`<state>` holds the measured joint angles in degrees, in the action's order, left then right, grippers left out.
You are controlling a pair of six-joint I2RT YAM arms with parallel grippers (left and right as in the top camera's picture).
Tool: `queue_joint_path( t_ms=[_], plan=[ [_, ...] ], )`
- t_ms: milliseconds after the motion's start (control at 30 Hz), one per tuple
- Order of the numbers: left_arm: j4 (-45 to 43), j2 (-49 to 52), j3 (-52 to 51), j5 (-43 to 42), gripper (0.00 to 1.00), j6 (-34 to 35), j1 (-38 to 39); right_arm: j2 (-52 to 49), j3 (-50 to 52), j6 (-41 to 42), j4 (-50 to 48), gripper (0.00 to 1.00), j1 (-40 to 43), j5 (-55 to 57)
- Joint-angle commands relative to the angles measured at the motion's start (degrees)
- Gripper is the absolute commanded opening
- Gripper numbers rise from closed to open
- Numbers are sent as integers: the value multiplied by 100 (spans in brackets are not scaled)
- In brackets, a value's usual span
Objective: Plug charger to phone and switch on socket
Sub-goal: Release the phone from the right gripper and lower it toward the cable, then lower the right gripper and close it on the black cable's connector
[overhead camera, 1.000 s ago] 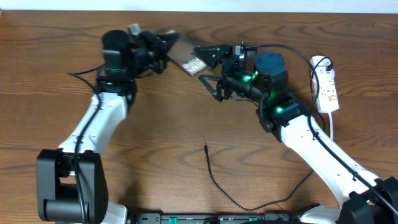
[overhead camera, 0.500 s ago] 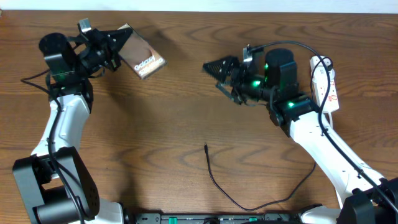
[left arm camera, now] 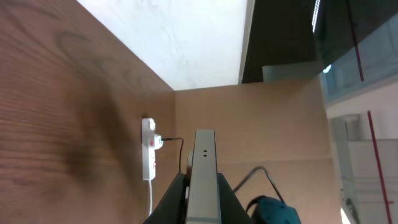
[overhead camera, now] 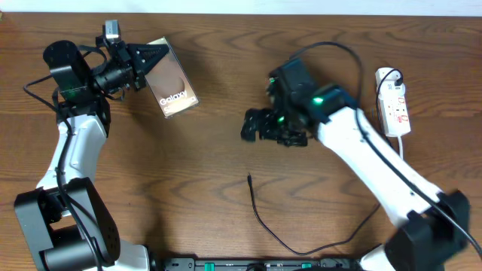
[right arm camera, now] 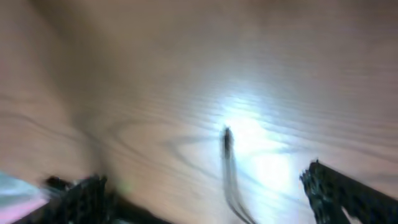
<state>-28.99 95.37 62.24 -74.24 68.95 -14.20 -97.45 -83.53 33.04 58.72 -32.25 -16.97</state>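
Observation:
The right gripper moves back and down next, straddling the charger's plug tip (overhead camera: 250, 180) (right arm camera: 227, 140), as it lies on top of the table nearer my base than my open fingers.
My left gripper (overhead camera: 144, 63) is shut on the phone (overhead camera: 173, 87), a brown-grey slab with white "Galaxy" text, and holds it tilted above the far left of the table. In the left wrist view the phone (left arm camera: 203, 180) shows edge-on between the fingers. My right gripper (overhead camera: 260, 126) is open and empty, pointing down above the table's middle. The charger (overhead camera: 260, 217) is a thin black cable lying on the table, its plug tip (overhead camera: 249, 178) below the right gripper. In the blurred right wrist view the tip (right arm camera: 227, 140) lies between the spread fingers (right arm camera: 208, 193). The white socket (overhead camera: 395, 105) lies at the far right.
The socket also shows in the left wrist view (left arm camera: 148, 149), with a black plug in one end. The charger cable loops toward the table's front edge. A white wall runs behind the table's far edge.
My right arm swung from pointing left to pointing down over the charger tip. My left gripper, which carried the phone to the far left, has tilted it a little further.

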Motion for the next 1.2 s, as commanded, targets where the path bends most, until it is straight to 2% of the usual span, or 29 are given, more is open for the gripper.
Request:
queue_joint_path(
  t_ms=[0, 367, 500, 600, 1167],
  plan=[
    [-72, -107, 127, -258, 7, -256, -26, -422, -109, -780, 166, 99, -232, 546],
    [-70, -107, 127, -337, 7, -273, -28, -1233, -107, -170, -85, 98, -938, 549],
    [-70, -107, 127, -337, 8, -273, -44, -1482, -107, 127, -74, 91, -1226, 693],
    [-70, -107, 127, -339, 7, -273, -98, -1617, -107, 501, -39, 89, -1373, 876],
    [-70, -107, 127, -619, 7, -273, -289, -1731, 61, 1281, 11, 86, -1838, 1440]
  ],
)
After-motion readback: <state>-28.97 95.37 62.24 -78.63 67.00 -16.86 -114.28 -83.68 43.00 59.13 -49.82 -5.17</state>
